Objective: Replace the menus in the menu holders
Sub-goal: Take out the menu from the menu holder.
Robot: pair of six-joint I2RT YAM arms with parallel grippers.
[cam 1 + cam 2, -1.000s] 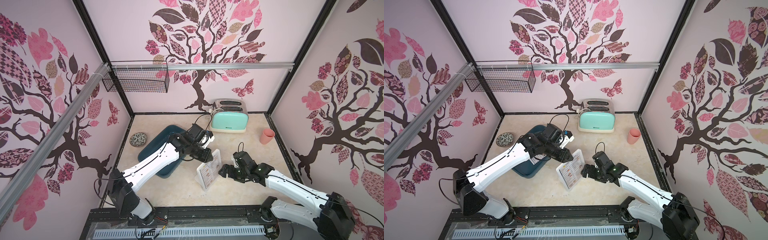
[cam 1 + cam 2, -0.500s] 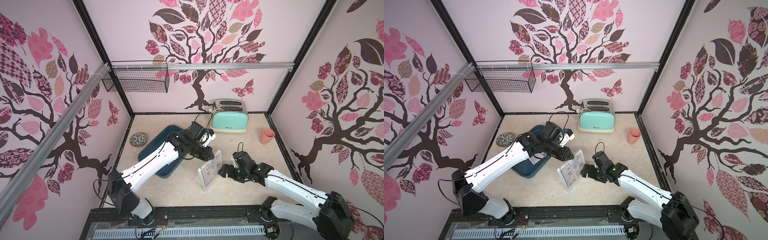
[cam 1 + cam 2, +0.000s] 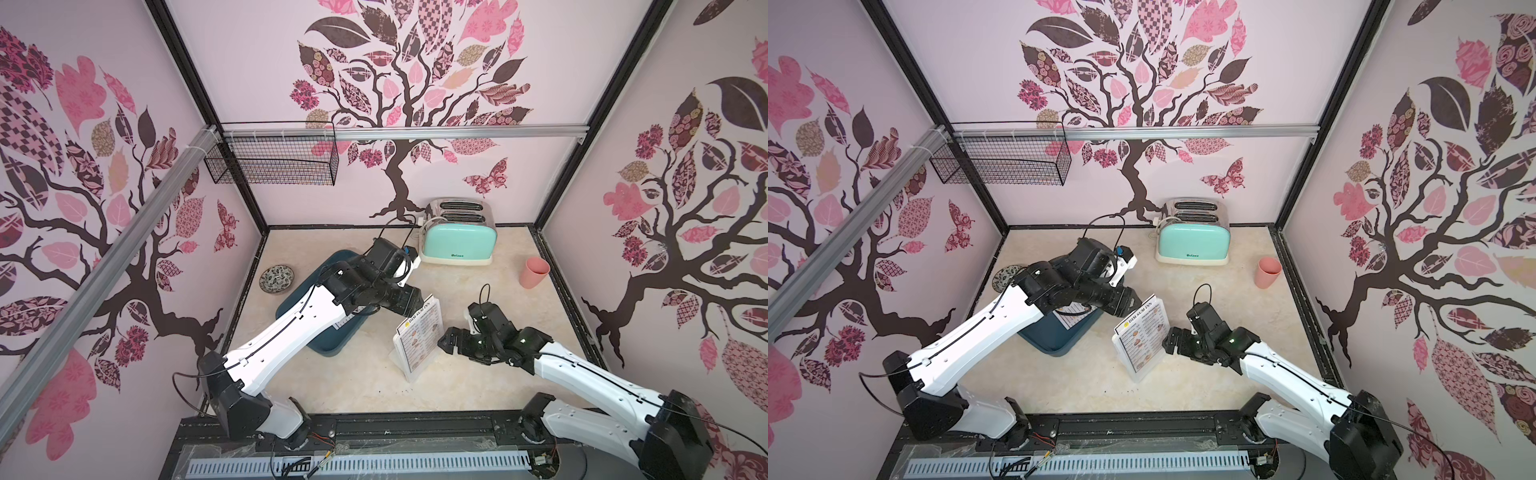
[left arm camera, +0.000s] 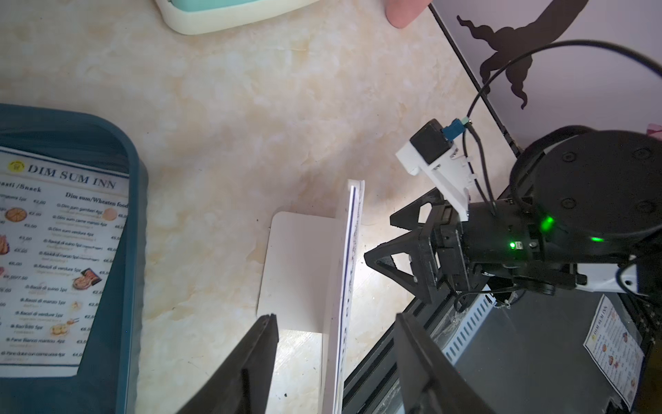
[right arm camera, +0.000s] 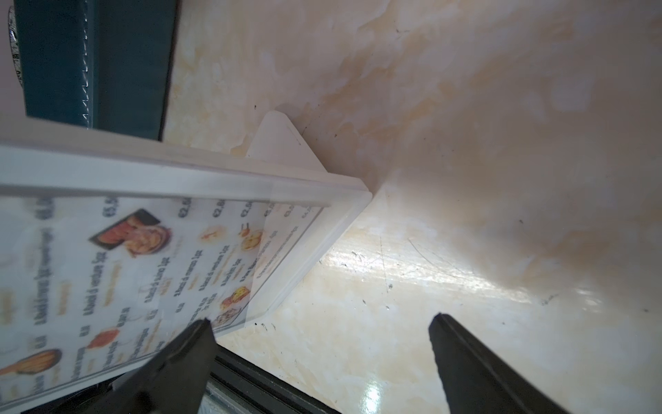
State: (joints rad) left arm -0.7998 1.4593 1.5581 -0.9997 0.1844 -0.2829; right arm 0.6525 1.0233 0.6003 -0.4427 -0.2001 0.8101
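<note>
My left gripper moves down onto the top edge of the menu [image 3: 411, 318] [image 4: 337, 345] next and closes, since that edge lies below it, under the gap between its fingers.
The clear menu holder [image 3: 412, 375] [image 4: 297, 272] stands slanted in mid-table with a "DIM SUM INN" menu [image 3: 419, 334] [image 3: 1142, 334] [image 5: 143, 265] in it. My left gripper [image 3: 424, 301] [image 4: 335, 317] hangs over its top edge. The jaws are open astride that edge, and neither finger touches it. My right gripper [image 3: 444, 338] [image 5: 320, 319] is open beside the holder's right edge, one fingertip [image 5: 200, 329] close in front of the sheet, with nothing between its fingers. Another menu [image 4: 53, 258] [image 3: 1073, 318] lies flat in the dark blue tray [image 3: 328, 349].
A mint toaster [image 3: 457, 241] stands at the back wall and a pink cup [image 3: 536, 272] at the back right. A small patterned dish [image 3: 276, 279] sits left of the tray. A wire basket [image 3: 274, 162] hangs high on the back wall.
My left gripper's jaws have opened and let go of the top edge of the menu in the holder. The right arm has not moved.
</note>
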